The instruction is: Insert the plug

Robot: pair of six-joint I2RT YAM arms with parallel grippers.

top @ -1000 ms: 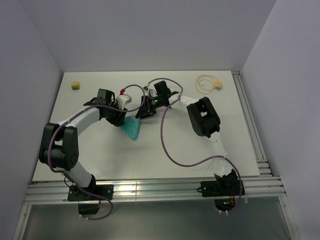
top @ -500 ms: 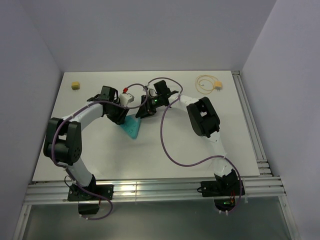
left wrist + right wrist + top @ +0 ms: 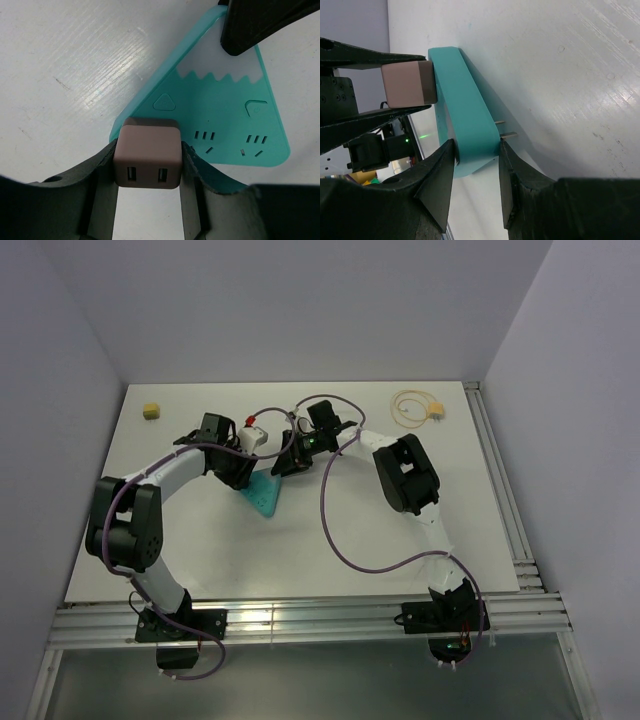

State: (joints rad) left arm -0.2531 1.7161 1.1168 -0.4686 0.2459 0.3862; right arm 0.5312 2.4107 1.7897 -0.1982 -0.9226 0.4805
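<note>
I should next shift the block's narrow end (image 3: 276,477) (image 3: 478,145) slightly left in the top view with my right gripper, then open it, as the cube sits flush against the block.
The small yellow plug (image 3: 436,412) lies on its pale looped cable (image 3: 408,407) at the table's back right, away from both grippers. My left gripper (image 3: 243,468) (image 3: 148,154) is shut on a pinkish-brown cube adapter (image 3: 147,159) with two USB slots. The cube is pressed against a corner of the teal wedge-shaped socket block (image 3: 225,115) (image 3: 264,495). My right gripper (image 3: 283,462) (image 3: 476,150) is shut on the block's edge (image 3: 462,115), holding it tilted up. Two metal prongs (image 3: 508,134) stick out of the block's back. The cube also shows in the right wrist view (image 3: 407,85).
A small yellow block (image 3: 151,411) sits at the back left corner. Purple cables (image 3: 335,530) loop over the table's middle. A metal rail (image 3: 500,490) runs along the right edge.
My left arm's elbow and wrist shifted slightly right toward the teal block a second ago, then held still. The right arm has not moved.
</note>
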